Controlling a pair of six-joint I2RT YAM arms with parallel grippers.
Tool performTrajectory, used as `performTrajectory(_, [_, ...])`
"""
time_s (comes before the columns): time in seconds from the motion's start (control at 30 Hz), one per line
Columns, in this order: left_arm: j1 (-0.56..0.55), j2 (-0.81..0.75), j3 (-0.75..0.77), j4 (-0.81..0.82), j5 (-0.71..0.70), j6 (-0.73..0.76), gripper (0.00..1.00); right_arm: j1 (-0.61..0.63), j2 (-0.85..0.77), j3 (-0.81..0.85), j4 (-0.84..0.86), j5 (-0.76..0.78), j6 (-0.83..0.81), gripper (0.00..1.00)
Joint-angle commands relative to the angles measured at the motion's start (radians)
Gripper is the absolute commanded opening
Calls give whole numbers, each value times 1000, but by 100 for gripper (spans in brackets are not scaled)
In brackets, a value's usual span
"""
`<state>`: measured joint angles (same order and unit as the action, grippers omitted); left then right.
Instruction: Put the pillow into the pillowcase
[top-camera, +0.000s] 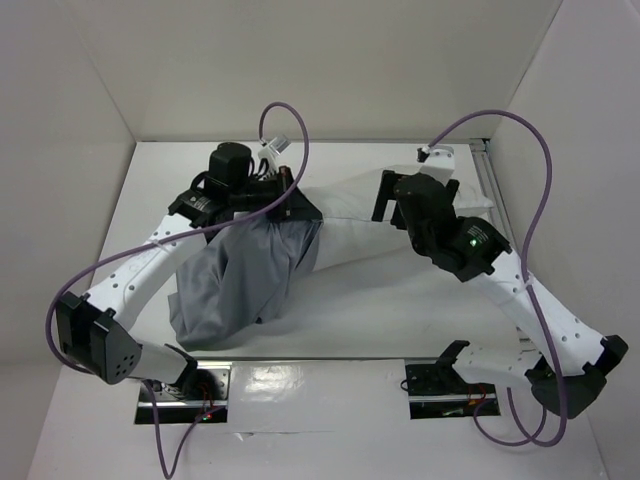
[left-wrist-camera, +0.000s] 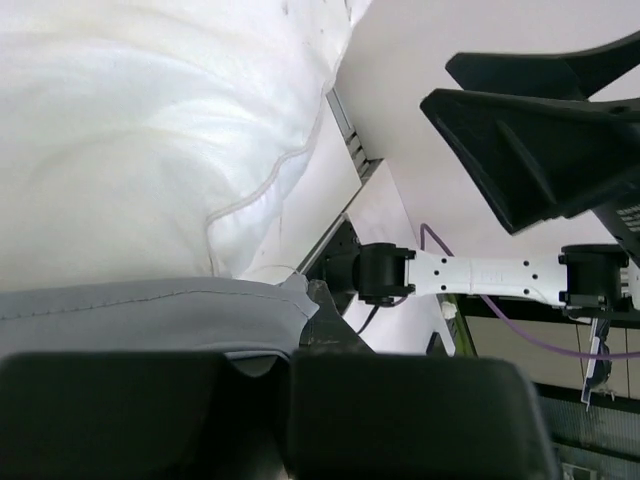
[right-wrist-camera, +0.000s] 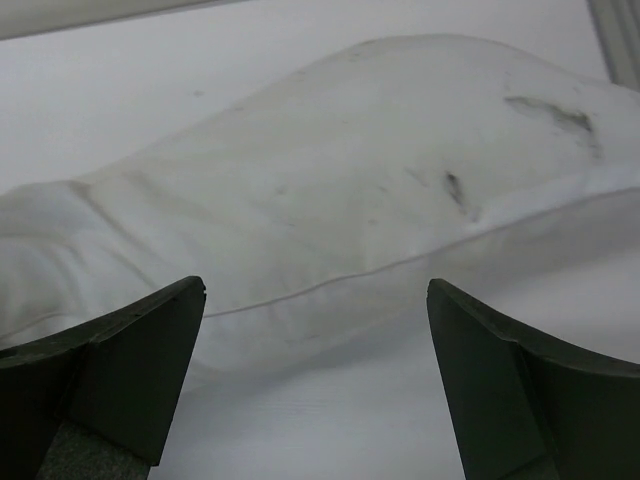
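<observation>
The left gripper draws the hem outward to the pillow's far edge next and releases it, since only the pillow's end is covered.
The white pillow (top-camera: 350, 225) lies across the table's middle, and its left end goes under the edge of the grey pillowcase (top-camera: 240, 280). My left gripper (top-camera: 298, 208) is shut on the pillowcase's hem at that opening. In the left wrist view the grey hem (left-wrist-camera: 140, 315) runs into my left gripper (left-wrist-camera: 280, 360), with the pillow (left-wrist-camera: 150, 130) bulging right behind it. My right gripper (top-camera: 415, 195) hovers open over the pillow's right part. In the right wrist view my right gripper (right-wrist-camera: 316, 290) holds nothing, and the stained pillow (right-wrist-camera: 350, 180) lies just beyond the tips.
White walls enclose the table on the left, back and right. A metal rail (top-camera: 490, 180) runs along the right edge. Purple cables (top-camera: 290, 130) loop above both arms. The right arm (left-wrist-camera: 480, 275) crosses the left wrist view.
</observation>
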<state>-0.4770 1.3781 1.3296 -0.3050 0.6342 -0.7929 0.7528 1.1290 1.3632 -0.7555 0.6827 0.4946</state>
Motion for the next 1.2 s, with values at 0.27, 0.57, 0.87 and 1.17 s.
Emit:
performTrajectory(0.27, [40, 97, 134, 64, 5, 18, 0, -533, 133, -137, 192, -525, -143, 99])
performTrajectory(0.57, [78, 206, 241, 44, 67, 31, 0, -649, 385, -118, 383, -788, -38, 0])
performTrajectory(0.87, [98, 259, 511, -189, 91, 153, 0, -511, 37, -49, 231, -658, -71, 0])
performTrajectory(1.17, [107, 101, 549, -474, 16, 224, 0, -411, -201, 123, -157, -667, -62, 0])
